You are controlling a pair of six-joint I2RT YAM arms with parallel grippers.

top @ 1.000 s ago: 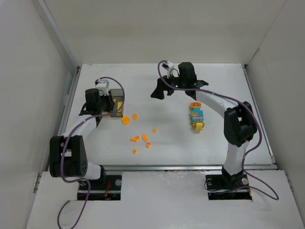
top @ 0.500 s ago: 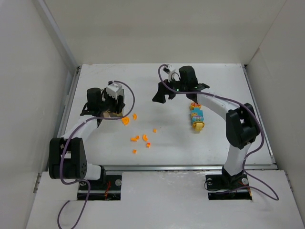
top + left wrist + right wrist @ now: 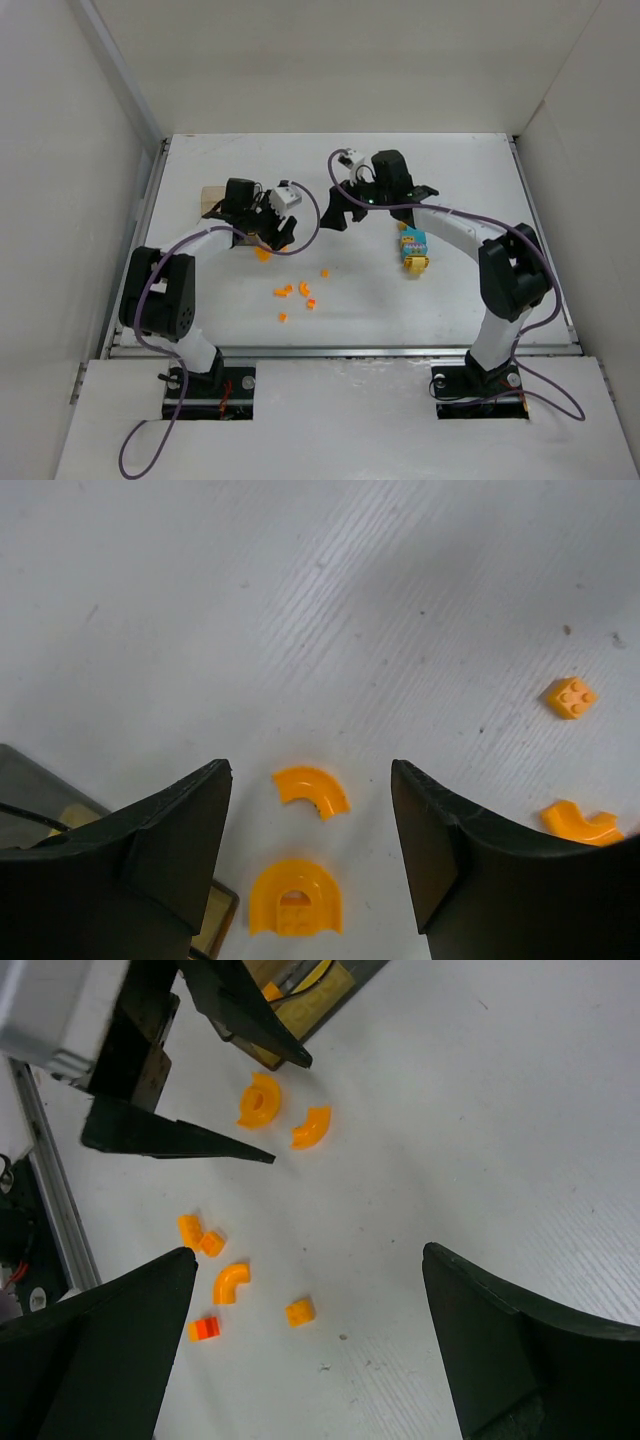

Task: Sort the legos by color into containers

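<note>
My left gripper comes down open onto the orange curved piece next and closes there, because the curved piece lies between its fingers, apart from the arch.
Several tiny orange legos (image 3: 295,293) lie scattered on the white table. My left gripper (image 3: 277,232) is open and empty, low over an orange arch piece (image 3: 296,898) and a curved piece (image 3: 312,788) that lie between its jaws without touching them. These two also show in the right wrist view, arch (image 3: 258,1100) and curve (image 3: 311,1127). My right gripper (image 3: 375,200) is open and empty, hovering above the table with more orange pieces (image 3: 231,1282) below it. A stack of cyan, yellow and orange-red bricks (image 3: 413,246) lies at mid right. The containers (image 3: 212,200) are mostly hidden by the left arm.
A corner of the dark container (image 3: 40,810) shows at the lower left of the left wrist view. A small orange square (image 3: 571,697) and another curved piece (image 3: 580,822) lie to the right. White walls enclose the table on three sides.
My left gripper has swung right, from over the containers to above the two orange pieces beside them. My right gripper has shifted slightly to the front and stays open.
</note>
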